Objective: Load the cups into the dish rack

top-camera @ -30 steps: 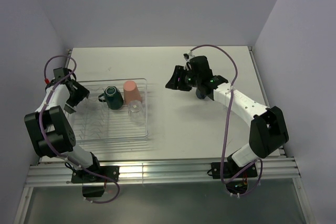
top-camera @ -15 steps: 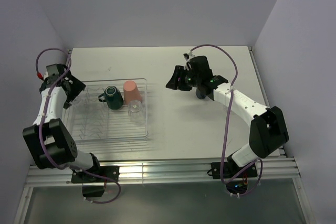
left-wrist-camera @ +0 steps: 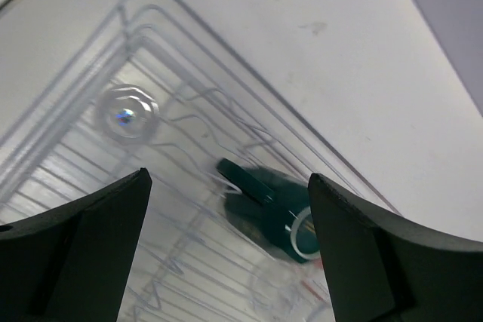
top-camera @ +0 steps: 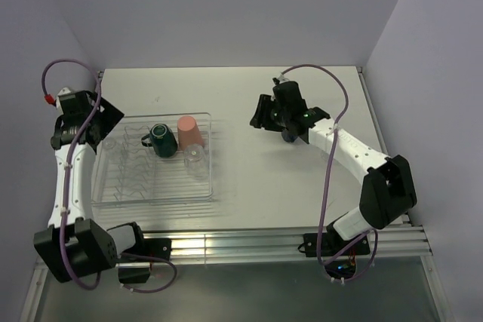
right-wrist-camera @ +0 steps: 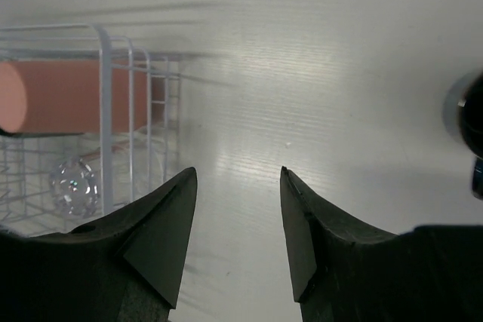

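Observation:
The fingers of the robot's right gripper face only bare table, so the right gripper will next move past the navy mug [top-camera: 289,136] [right-wrist-camera: 472,116], to the right in the overhead view, then down beyond it.
The transparent dish rack [top-camera: 151,190] lies at the left of the table. In it are the dark teal mug [top-camera: 161,139], the salmon-pink tumbler [top-camera: 189,132] on its side, a clear glass [top-camera: 195,156] and a second clear glass [top-camera: 109,143] at its left end. My left gripper [top-camera: 108,122] is open and empty above the rack's far left corner. The left wrist view shows the gripper [left-wrist-camera: 228,179], the teal mug [left-wrist-camera: 275,213] and the glass [left-wrist-camera: 124,113]. My right gripper [top-camera: 259,115] is open and empty over bare table. The navy mug [top-camera: 289,136] stands under the right arm.
The right wrist view shows its gripper [right-wrist-camera: 238,173] over the table, the rack's corner [right-wrist-camera: 104,111] with the pink tumbler [right-wrist-camera: 60,96] and a glass [right-wrist-camera: 74,182] at left, and the navy mug [right-wrist-camera: 472,130] at the right edge. Walls enclose the table.
My left gripper has risen and drawn back to the far left from inside the rack. A clear glass now shows where it was. My right gripper has shifted slightly right.

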Tool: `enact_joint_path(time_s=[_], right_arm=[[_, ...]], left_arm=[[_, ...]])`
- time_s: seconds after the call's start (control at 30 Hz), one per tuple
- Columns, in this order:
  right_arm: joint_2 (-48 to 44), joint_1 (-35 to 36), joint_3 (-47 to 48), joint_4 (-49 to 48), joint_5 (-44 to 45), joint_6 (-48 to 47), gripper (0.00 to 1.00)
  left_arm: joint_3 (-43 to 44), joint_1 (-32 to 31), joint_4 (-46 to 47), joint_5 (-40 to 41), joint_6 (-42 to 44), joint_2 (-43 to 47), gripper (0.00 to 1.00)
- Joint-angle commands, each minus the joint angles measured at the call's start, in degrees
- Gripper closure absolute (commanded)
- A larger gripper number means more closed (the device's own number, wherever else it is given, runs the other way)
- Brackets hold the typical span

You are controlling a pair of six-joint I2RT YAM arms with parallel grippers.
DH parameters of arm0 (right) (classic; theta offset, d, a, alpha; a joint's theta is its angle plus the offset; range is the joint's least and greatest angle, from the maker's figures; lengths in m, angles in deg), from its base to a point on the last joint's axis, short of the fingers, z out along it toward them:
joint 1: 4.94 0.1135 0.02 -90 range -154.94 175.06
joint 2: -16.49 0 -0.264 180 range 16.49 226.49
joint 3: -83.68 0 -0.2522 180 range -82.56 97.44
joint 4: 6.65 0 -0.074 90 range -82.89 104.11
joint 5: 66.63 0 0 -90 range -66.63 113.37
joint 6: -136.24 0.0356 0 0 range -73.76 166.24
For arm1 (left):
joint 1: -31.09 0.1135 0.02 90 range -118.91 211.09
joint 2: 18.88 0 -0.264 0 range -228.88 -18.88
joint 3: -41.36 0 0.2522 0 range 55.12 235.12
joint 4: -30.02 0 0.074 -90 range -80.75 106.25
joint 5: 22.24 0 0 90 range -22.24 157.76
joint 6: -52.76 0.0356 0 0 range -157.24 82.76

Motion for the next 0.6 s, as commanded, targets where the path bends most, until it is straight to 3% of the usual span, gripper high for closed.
enact_joint_path(time_s=[0.0,0.17,0.23,0.4,0.57], right_arm=[[-4.06,-0.39,4.95,7.77,13.66,1.80,0.44],[-7.66,-1.17,4.96,15.79,27.10,7.58,0.41],[-9.41,-2.23,3.21,19.13,28.62,10.49,0.41],[-10.92,-7.23,0.83,26.07,33.71,17.88,0.45],[-11.44,-14.00,-1.28,26.43,31.97,19.47,0.45]], left_arm=[[0.08,-4.11,1.80,-2.62,1.33,4.94,0.09],[1.48,-18.24,3.64,-3.41,2.29,6.97,0.09],[2.18,-22.99,3.47,-4.29,2.91,6.09,0.10],[0.08,-28.02,6.02,-9.30,3.96,7.93,0.09],[-1.24,-28.47,5.93,-11.94,5.20,10.22,0.09]])
